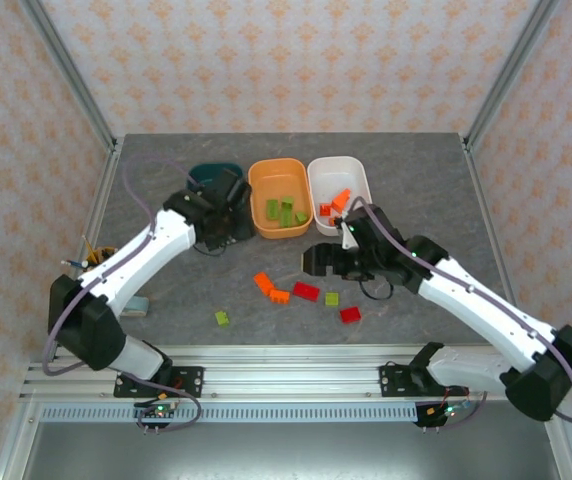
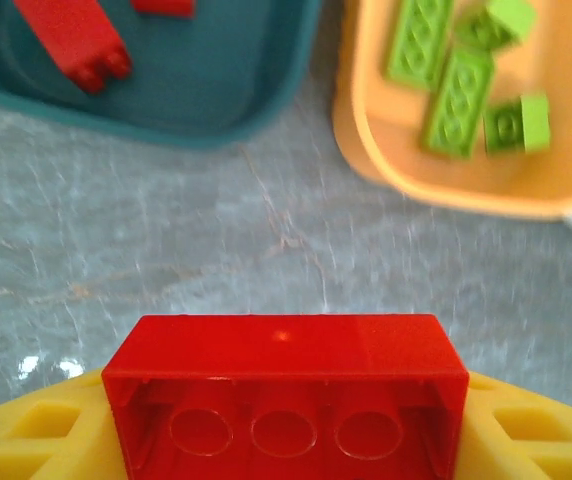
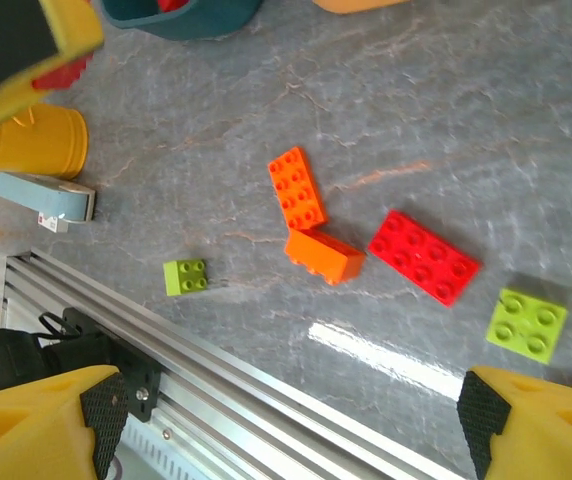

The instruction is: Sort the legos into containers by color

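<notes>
The left gripper carries the red lego outward over the dark teal container next, then lowers and releases it inside, since red legos already lie there.
My left gripper [image 2: 286,445] is shut on a red lego [image 2: 286,390], underside toward the camera, its yellow fingers [image 2: 36,430] on either side. It hovers over bare table just in front of the dark teal container [image 2: 216,110], which holds red legos [image 2: 71,35]. The orange container [image 2: 366,150] holds green legos [image 2: 456,100]; the white container [image 1: 364,185] holds orange legos [image 1: 334,206]. My right gripper [image 3: 291,420] is open above loose legos: two orange [image 3: 297,188] [image 3: 324,256], one red [image 3: 423,256], two green [image 3: 526,322] [image 3: 185,276]. Another red lego [image 1: 350,314] lies nearer the front.
A yellow pen cup [image 3: 31,140] and a grey-blue object [image 3: 46,196] sit at the table's left edge. An aluminium rail [image 3: 216,370] runs along the near edge. Patterned walls close the back and sides.
</notes>
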Tool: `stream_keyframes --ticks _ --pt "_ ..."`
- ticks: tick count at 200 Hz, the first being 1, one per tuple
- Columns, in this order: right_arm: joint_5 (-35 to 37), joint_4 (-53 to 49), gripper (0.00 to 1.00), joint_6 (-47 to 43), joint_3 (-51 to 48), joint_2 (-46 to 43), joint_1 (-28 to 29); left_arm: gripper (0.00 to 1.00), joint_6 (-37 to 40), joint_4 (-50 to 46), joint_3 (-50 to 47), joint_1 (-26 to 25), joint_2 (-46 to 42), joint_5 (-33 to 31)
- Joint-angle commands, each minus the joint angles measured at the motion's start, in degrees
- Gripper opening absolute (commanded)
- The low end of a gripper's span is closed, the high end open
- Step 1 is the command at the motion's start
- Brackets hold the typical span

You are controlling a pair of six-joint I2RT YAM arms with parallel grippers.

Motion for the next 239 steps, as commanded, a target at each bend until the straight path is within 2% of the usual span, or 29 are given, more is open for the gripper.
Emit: stream_keyframes --ticks 1,20,43,75,111,150,205,239 --pt "-1.0 3.1 0.87 -3.0 6.1 5.1 0.2 0.57 -1.3 -0.4 5.3 5.4 5.4 4.8" --pt "-0.4 5.8 0.86 -2.9 9.5 9.7 0.2 0.56 -6.0 1.5 8.6 9.6 10.6 7.2" --pt "-1.0 14.3 0.86 -1.5 11.0 13.5 0.2 0.55 -12.9 5.4 10.0 13.6 15.7 10.5" --pt "0.8 26.9 0.87 -1.6 11.0 16.6 0.3 0.56 -21.0 10.3 11.0 16.0 21.2 14.4" --pt "-0.7 23.9 0.87 -2.6 17.8 23.0 0.3 0.56 -26.2 11.7 12.1 16.1 25.6 15.3" --pt "-0.5 23.7 0.86 -1.7 17.0 24.1 0.4 0.58 -28.7 11.8 12.4 16.2 28.6 16.9" --pt "0.4 21.8 0.87 -1.9 16.6 24.2 0.4 0.82 -26.6 7.8 15.5 17.0 29.6 15.0" --pt "1.2 19.3 0.87 -3.4 16.6 23.8 0.4 0.87 -23.7 4.3 19.5 17.1 27.6 12.6"
